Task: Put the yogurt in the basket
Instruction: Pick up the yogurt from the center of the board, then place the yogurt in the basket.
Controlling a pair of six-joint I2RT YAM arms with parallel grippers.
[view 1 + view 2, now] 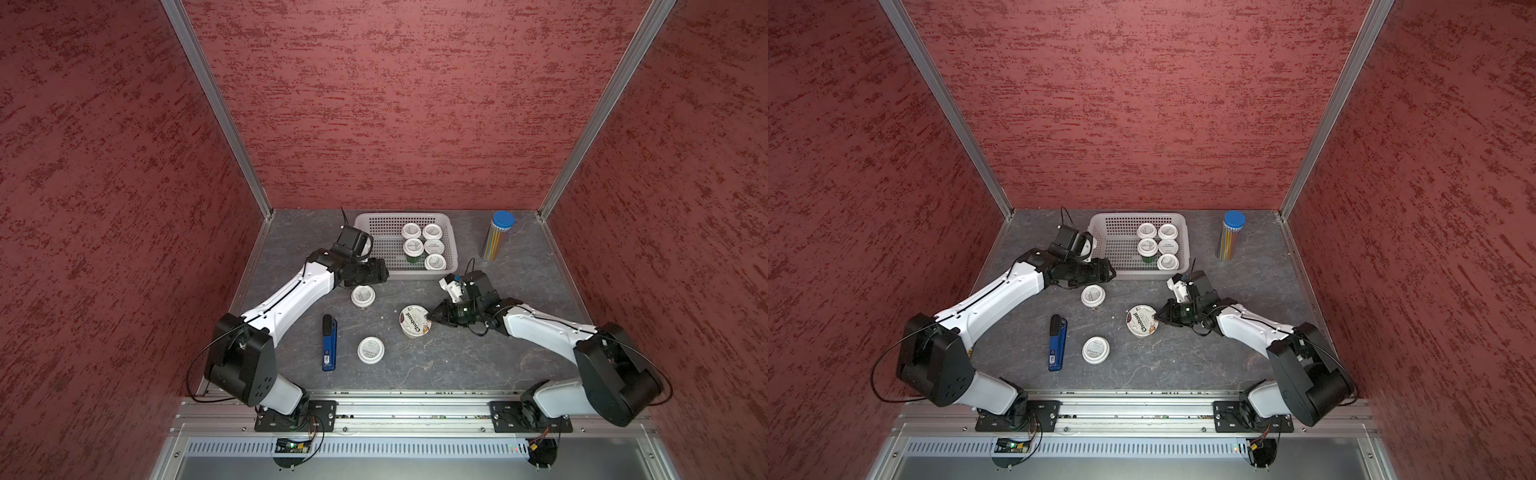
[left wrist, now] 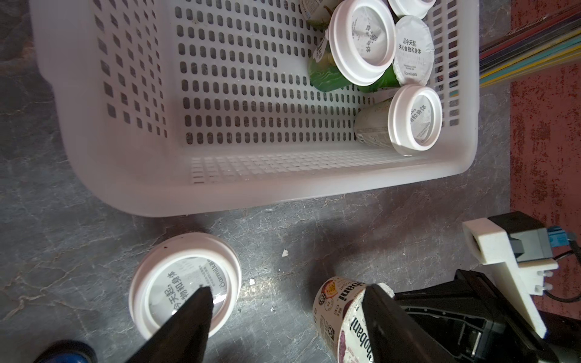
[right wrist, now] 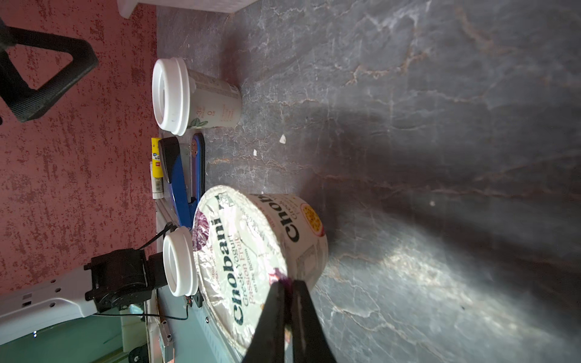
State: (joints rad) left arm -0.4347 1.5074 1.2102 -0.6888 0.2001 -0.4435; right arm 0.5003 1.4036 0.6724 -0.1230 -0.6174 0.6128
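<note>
I will lift the Chobani cup (image 1: 413, 321) over the basket's near side next and lower it to release it. The basket's bare bottom beside the small cups in it is outward of my right gripper.
The pale basket (image 1: 374, 226) stands at the back of the table and holds several small yogurt cups (image 1: 423, 245) on its right side. Two more small cups stand on the table, one (image 1: 363, 296) just in front of the basket and one (image 1: 370, 350) nearer the front. My right gripper (image 3: 288, 283) is shut on the rim of the wide Chobani cup (image 1: 413, 321) at mid-table. My left gripper (image 2: 287, 287) hangs open and empty by the basket's front left corner, above the bare table between the nearer small cup (image 2: 176, 276) and the Chobani cup (image 2: 339, 301).
A blue stapler (image 1: 329, 343) lies left of the front cup, with a glue stick (image 3: 156, 169) beyond it. A tall blue-capped tube of pencils (image 1: 496, 235) stands right of the basket. Red walls close in three sides.
</note>
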